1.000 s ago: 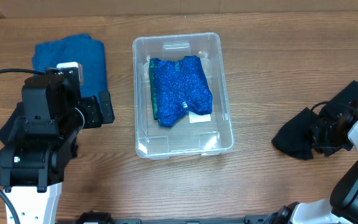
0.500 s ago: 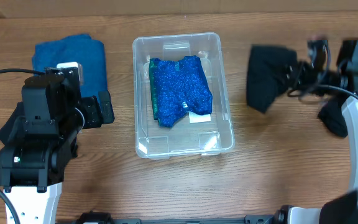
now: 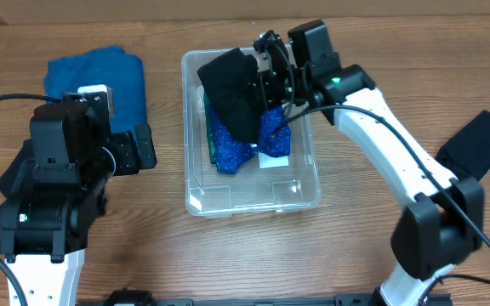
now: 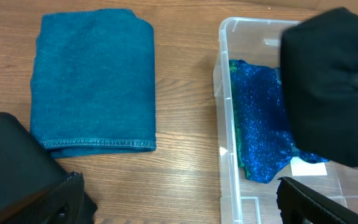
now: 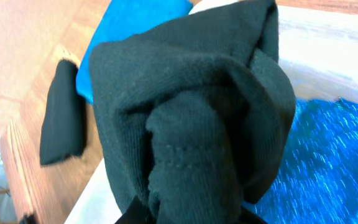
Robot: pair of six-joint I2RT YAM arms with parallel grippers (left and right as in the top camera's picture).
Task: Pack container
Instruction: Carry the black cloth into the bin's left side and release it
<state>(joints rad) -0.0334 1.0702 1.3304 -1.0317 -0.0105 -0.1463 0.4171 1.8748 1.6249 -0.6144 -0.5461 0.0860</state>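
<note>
Next, my right gripper comes down toward the teal towel's side and frees the black cloth, since the blue cloth's towel-side edge (image 3: 213, 136) lies below it, nearer that towel.
The clear container (image 3: 310, 183) stands in the middle of the table, with a sparkly blue cloth (image 3: 232, 151) lying inside. My right gripper (image 3: 266, 81) is shut on a black cloth (image 3: 232, 93) and holds it over the container's far half, above the blue cloth. In the right wrist view the black cloth (image 5: 191, 112) fills the frame, bunched above the fingers (image 5: 185, 214), with the blue cloth (image 5: 328, 162) below. My left gripper (image 4: 179, 190) is open and empty over bare table left of the container (image 4: 225, 124).
A folded teal towel (image 3: 100, 72) lies at the far left, also in the left wrist view (image 4: 95, 78). A black cloth (image 3: 475, 144) lies at the right edge. Another black cloth (image 4: 11, 162) lies by the left arm.
My right arm has swung from the right side of the table to above the container, carrying the black cloth. The left arm has not moved.
</note>
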